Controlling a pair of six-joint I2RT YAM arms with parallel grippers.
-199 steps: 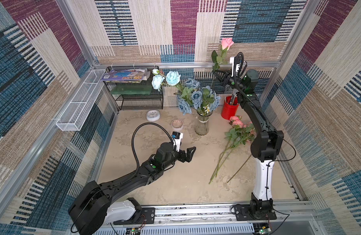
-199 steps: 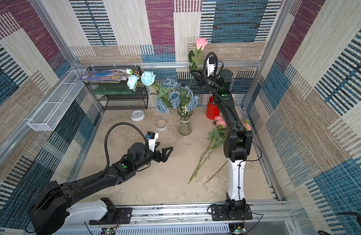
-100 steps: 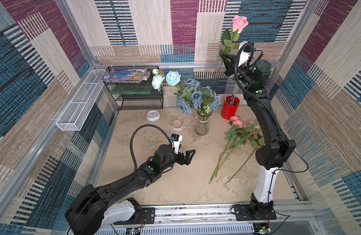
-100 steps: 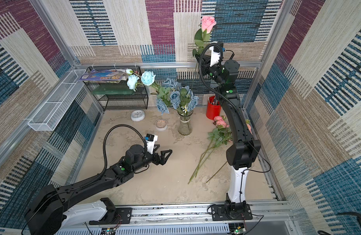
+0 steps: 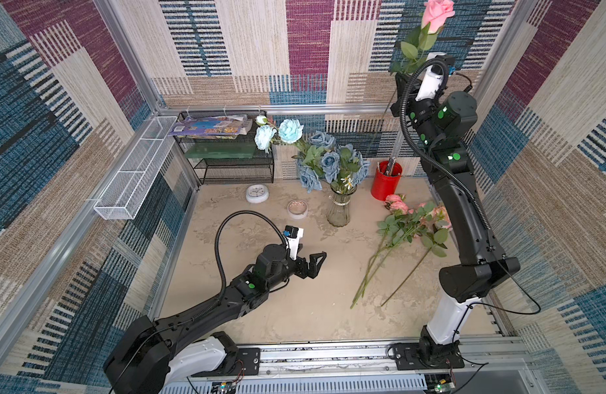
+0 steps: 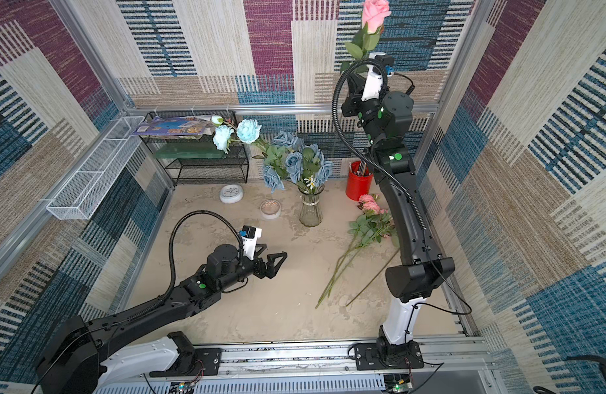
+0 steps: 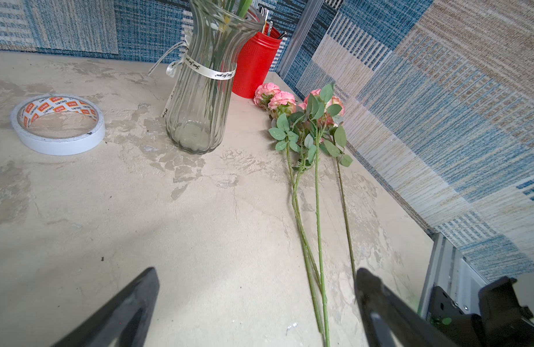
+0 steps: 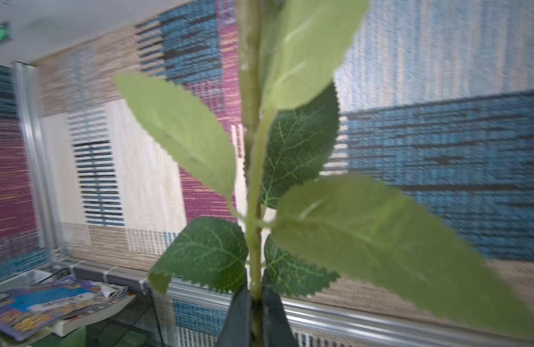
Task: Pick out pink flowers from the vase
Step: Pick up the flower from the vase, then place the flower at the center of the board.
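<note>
My right gripper should next lower back toward the other pink flowers' leafy tops and release the green stem there, as those flowers already lie beside the vase (image 5: 339, 209).
High at the back right, my right gripper (image 5: 399, 77) (image 6: 351, 79) (image 8: 256, 296) is shut on the green stem (image 8: 253, 210) of a pink rose (image 5: 437, 10) (image 6: 375, 10), just under its leaves. The bloom stands far above the vase (image 5: 339, 209) (image 6: 311, 211) (image 7: 199, 99). The ribbed glass vase holds blue roses (image 5: 328, 160) and a small white daisy. Several pink flowers (image 5: 397, 204) (image 6: 369, 204) (image 7: 274, 96) lie on the table right of the vase, stems toward the front. My left gripper (image 5: 315, 264) (image 6: 277, 262) (image 7: 256, 272) hovers open and empty over the table, left of those stems.
A red pen cup (image 5: 385, 180) stands to the right of the vase, a little further back. A tape roll (image 5: 297, 208) (image 7: 58, 123) and a white clock (image 5: 257, 193) lie left of the vase. A black wire shelf (image 5: 233, 160) with magazines sits at the back, a white mesh basket (image 5: 137, 170) on the left wall.
My right arm has lifted the pink rose much higher and a little to the right. The left arm has shifted only slightly and stays open.
</note>
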